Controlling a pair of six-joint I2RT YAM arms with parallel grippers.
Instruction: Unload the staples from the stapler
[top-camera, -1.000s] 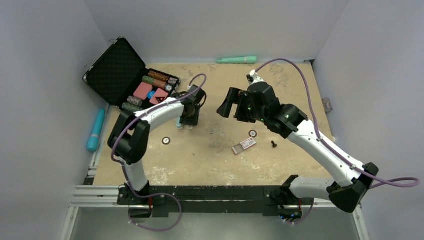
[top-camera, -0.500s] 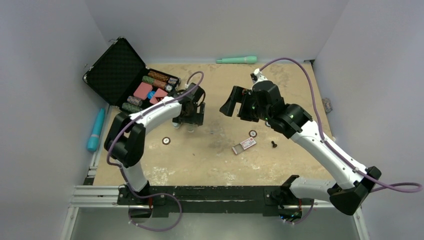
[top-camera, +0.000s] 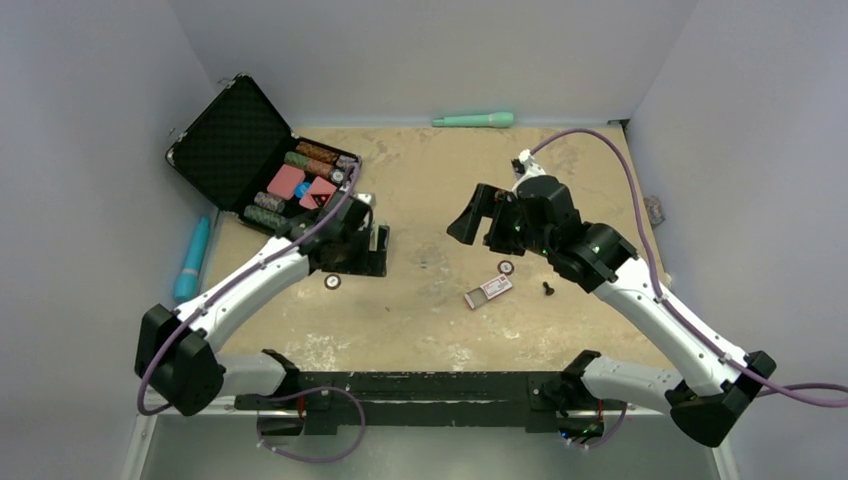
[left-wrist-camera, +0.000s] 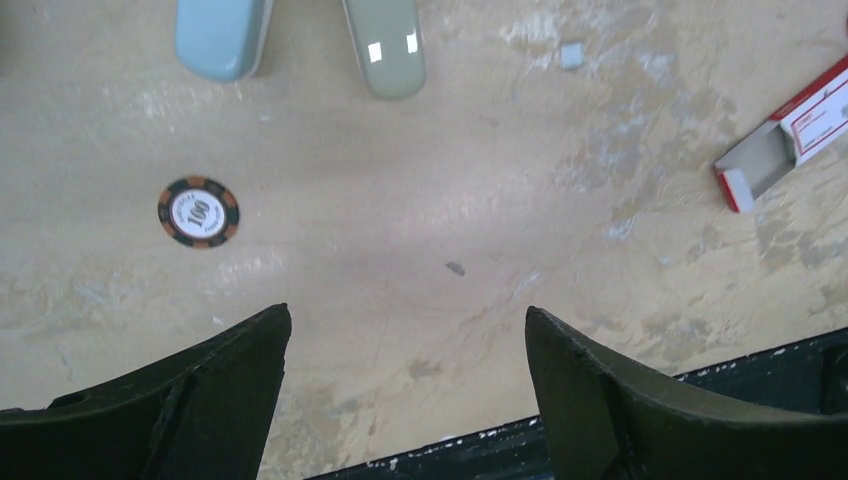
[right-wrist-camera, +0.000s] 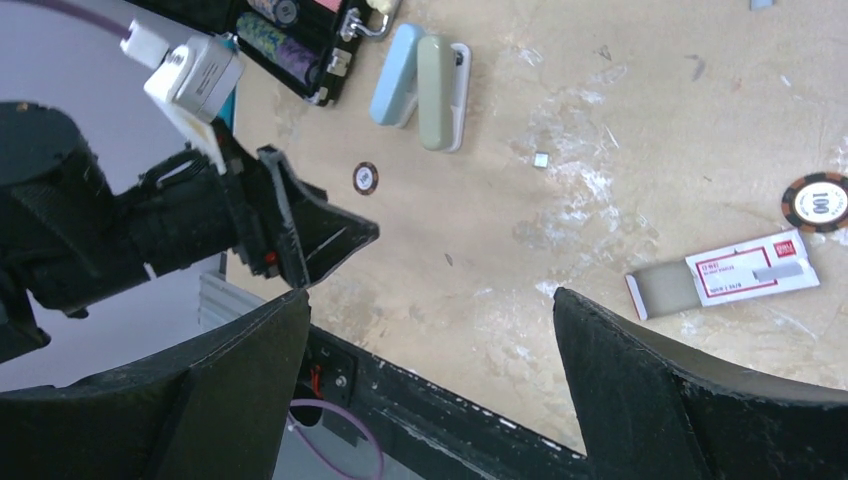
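My right gripper should move outward and down around the farther staple bit next, at the top edge of the wrist view, because that bit lies loose on bare board.
Two stapler bodies lie side by side on the tan board, one light blue (left-wrist-camera: 222, 35) (right-wrist-camera: 397, 88) and one grey-green (left-wrist-camera: 385, 45) (right-wrist-camera: 437, 92) with a pale strip along its side. My left gripper (left-wrist-camera: 407, 312) (top-camera: 362, 250) hangs open above bare board just nearside of them, touching nothing, and it hides them in the top view. Over the board's middle, well to their right, my right gripper (right-wrist-camera: 431, 294) (top-camera: 475, 218) is open and empty. A small square staple bit (right-wrist-camera: 541, 159) (left-wrist-camera: 571, 55) lies loose on the board.
A red-and-white staple box (top-camera: 489, 289) lies half slid open right of centre, a small black piece (top-camera: 547, 288) beside it. Poker chips lie at left (top-camera: 333, 282) and right (top-camera: 506, 267). An open black case (top-camera: 270, 160) of chips stands back left. The black rail (top-camera: 430, 385) bounds the near edge.
My left gripper has opened, let go of the stapler and pulled back toward the near edge, its elbow swinging down and left. The right gripper drifted slightly right, still open.
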